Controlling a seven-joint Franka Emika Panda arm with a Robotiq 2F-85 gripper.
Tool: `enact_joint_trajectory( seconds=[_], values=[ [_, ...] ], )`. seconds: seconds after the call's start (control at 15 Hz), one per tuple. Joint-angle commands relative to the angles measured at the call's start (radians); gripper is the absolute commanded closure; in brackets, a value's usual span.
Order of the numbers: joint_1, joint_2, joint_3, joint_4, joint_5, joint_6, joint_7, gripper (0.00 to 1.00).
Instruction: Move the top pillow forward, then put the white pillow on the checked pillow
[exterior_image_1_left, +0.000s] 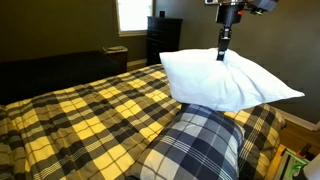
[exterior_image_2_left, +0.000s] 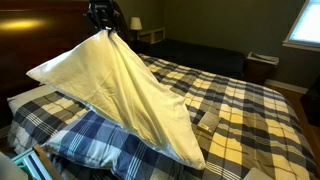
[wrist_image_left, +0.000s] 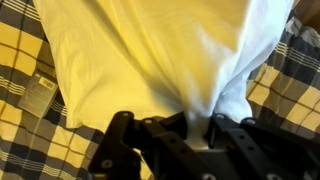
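My gripper is to ease toward the headboard next, high over the checked pillow (exterior_image_1_left: 195, 145), and release the white one, as the white pillow (exterior_image_1_left: 225, 80) already drapes its lower edge across the plaid.
The white pillow (exterior_image_1_left: 225, 80) hangs from my gripper (exterior_image_1_left: 222, 54), which is shut on a pinch of its top edge. It shows in both exterior views, also here (exterior_image_2_left: 120, 85), and fills the wrist view (wrist_image_left: 150, 50), where the fabric is bunched between the fingers (wrist_image_left: 195, 120). The checked plaid pillow (exterior_image_1_left: 195, 145) lies on the bed below it, seen too in an exterior view (exterior_image_2_left: 95, 140). The white pillow's lower edge drapes over the plaid pillow.
The plaid bedspread (exterior_image_1_left: 90, 110) covers the bed. A dark dresser (exterior_image_1_left: 163, 38) and a bright window (exterior_image_1_left: 132, 15) stand at the back. A nightstand with a lamp (exterior_image_2_left: 137, 25) and a dark headboard (exterior_image_2_left: 40, 30) are beside the bed.
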Motion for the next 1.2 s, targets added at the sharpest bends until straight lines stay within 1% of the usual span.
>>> enact_joint_trajectory(
  seconds=[0.0,0.13,0.47,0.53,0.6,0.67,1.0,1.07,1.13],
  values=[
    [0.044,-0.048,0.004,-0.050,0.091,-0.005,0.030,0.98],
    [0.065,-0.057,0.003,-0.073,0.164,0.002,0.019,0.98],
    [0.081,-0.070,0.019,-0.116,0.221,-0.004,0.048,0.98],
    [0.085,-0.072,0.018,-0.121,0.234,-0.004,0.042,0.69],
    [0.085,-0.076,0.020,-0.125,0.236,0.004,0.041,0.68],
    [0.086,-0.079,0.020,-0.126,0.243,0.005,0.042,0.63],
    [0.082,-0.112,0.011,-0.109,0.266,0.013,0.052,0.26],
    [0.079,-0.116,0.011,-0.105,0.248,0.015,0.046,0.17],
    [0.075,-0.120,0.011,-0.101,0.206,0.035,0.014,0.10]
  ],
)
